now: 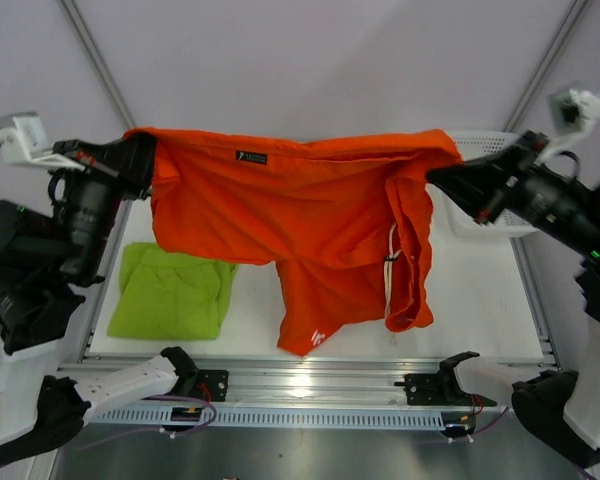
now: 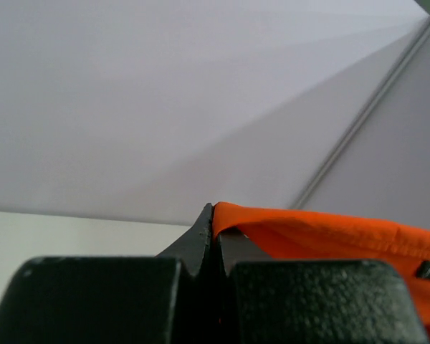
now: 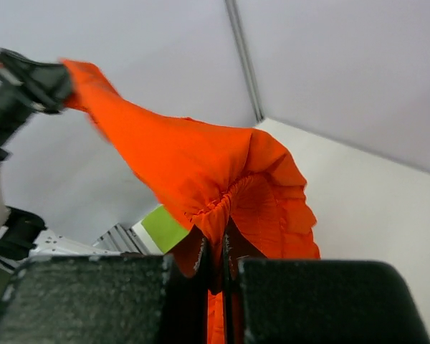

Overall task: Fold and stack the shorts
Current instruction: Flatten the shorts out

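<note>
The waistband corner will next go down and outward with my right gripper onto the bare white table (image 1: 441,215) (image 3: 365,215) beside the mesh basket, and my gripper will let go of it there.
The orange-red shorts (image 1: 280,205) hang in the air, stretched wide between both grippers, one leg dangling toward the white table (image 1: 480,290). My left gripper (image 1: 140,160) is shut on a leg-hem corner, and the left wrist view shows that cloth (image 2: 322,233) pinched at the closed left gripper (image 2: 213,215). My right gripper (image 1: 438,172) is shut on the right corner; bunched orange-red cloth (image 3: 193,168) is clamped in the right gripper (image 3: 223,240). The lime green shorts (image 1: 172,290) lie folded on the table at front left, and a patch of them (image 3: 161,228) shows in the right wrist view.
A white mesh basket (image 1: 480,145) stands at the back right, partly behind the right arm. A metal rail (image 1: 310,385) runs along the table's near edge with both arm bases on it. Grey curtain walls close off the back.
</note>
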